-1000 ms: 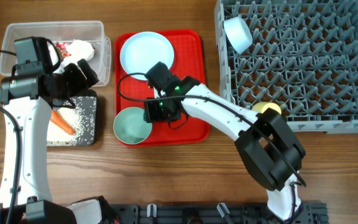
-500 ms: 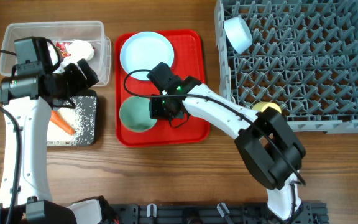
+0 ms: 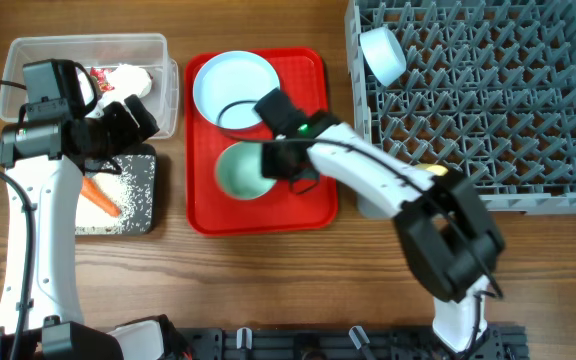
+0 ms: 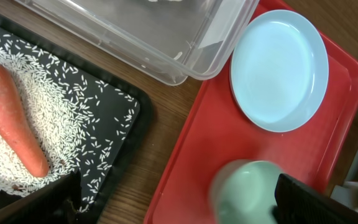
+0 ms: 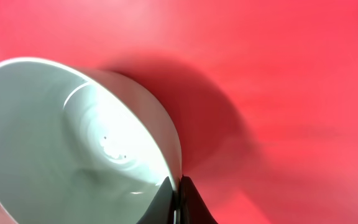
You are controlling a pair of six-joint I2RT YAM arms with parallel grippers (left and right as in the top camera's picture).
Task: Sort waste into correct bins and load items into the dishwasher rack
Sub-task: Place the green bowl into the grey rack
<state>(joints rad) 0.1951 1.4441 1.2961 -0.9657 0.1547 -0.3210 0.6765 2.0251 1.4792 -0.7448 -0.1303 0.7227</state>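
The slots beside the leaning bowl are empty, so my right gripper will next lift the bowl it is holding, turn it over the grey rack and lower it there.
My right gripper [image 3: 273,163] is shut on the rim of a pale blue-green bowl [image 3: 240,172] and holds it over the red tray [image 3: 313,205]; the rim sits pinched between its fingertips [image 5: 178,198] in the right wrist view, and the bowl [image 4: 247,191] shows blurred in the left wrist view. The pale blue plate [image 3: 234,84] lies on the tray's far part. A second bowl [image 3: 382,54] leans in the grey rack [image 3: 528,100]. A yellow cup [image 3: 434,172] shows at the rack's front edge. My left gripper [image 3: 133,118] is open above the black tub [image 3: 146,165] with the carrot [image 3: 100,196] and rice.
The clear tub [image 3: 28,50] at the far left holds the red wrapper and white tissue [image 3: 128,78]. The rack fills the right side. The right arm [image 3: 388,190] stretches across the tray's right edge.
My right gripper has carried the bowl from the tray's front left corner to the right and a little farther back. The left arm has not moved.
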